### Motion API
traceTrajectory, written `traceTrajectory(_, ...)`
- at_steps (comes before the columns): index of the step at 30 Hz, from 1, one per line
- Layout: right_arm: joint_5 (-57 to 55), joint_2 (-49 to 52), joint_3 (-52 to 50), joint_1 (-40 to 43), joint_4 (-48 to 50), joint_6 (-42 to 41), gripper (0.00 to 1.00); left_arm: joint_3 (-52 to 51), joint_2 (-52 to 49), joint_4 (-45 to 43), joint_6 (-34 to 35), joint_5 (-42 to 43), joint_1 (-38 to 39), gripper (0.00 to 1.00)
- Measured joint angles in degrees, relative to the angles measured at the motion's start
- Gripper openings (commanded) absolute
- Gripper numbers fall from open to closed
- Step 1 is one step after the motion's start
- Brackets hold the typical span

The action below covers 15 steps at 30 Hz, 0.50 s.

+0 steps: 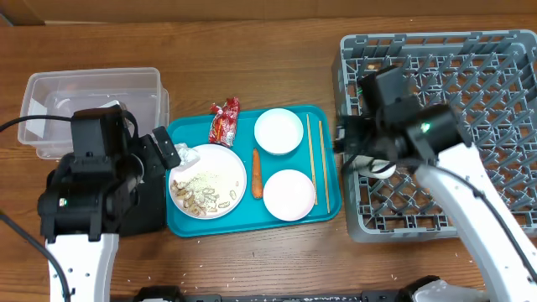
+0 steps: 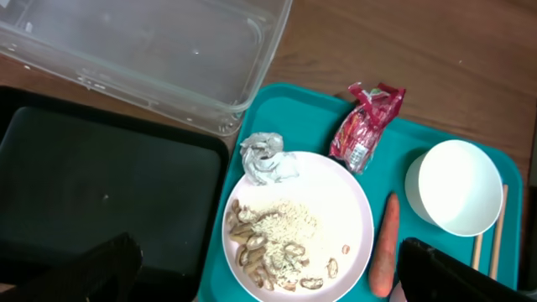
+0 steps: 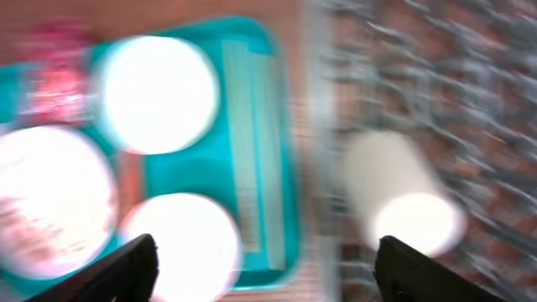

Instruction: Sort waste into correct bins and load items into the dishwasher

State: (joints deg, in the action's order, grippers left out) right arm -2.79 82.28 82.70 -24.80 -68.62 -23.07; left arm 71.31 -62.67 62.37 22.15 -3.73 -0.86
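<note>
My right gripper moves from the rack across the chopsticks and down onto the far white bowl's rim beside them next, since that bowl stands empty on the tray.
A teal tray holds a white plate with rice and peanut shells and a crumpled tissue, a carrot, a red wrapper, two white bowls and chopsticks. My left gripper is open by the plate's back left edge. My right gripper is open over the tray's right edge and the grey dishwasher rack; its view is blurred. A white cup lies in the rack.
A clear plastic bin stands at the back left. A black bin sits left of the tray, under my left arm. The rack fills the right side of the wooden table.
</note>
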Motion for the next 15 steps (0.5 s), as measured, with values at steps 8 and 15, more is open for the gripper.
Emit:
traceTrajectory(8,1.0,5.5,-0.4,-9.0,12.6,-4.4,0.74,0.0,-4.5,0.0,0.0,0.0,0.0,1.00)
traceTrajectory(15,-0.2,19.4,-1.5,-7.4,21.6,-7.3,0.74,0.0,-8.8,-1.1,0.0,0.0,0.0,1.00)
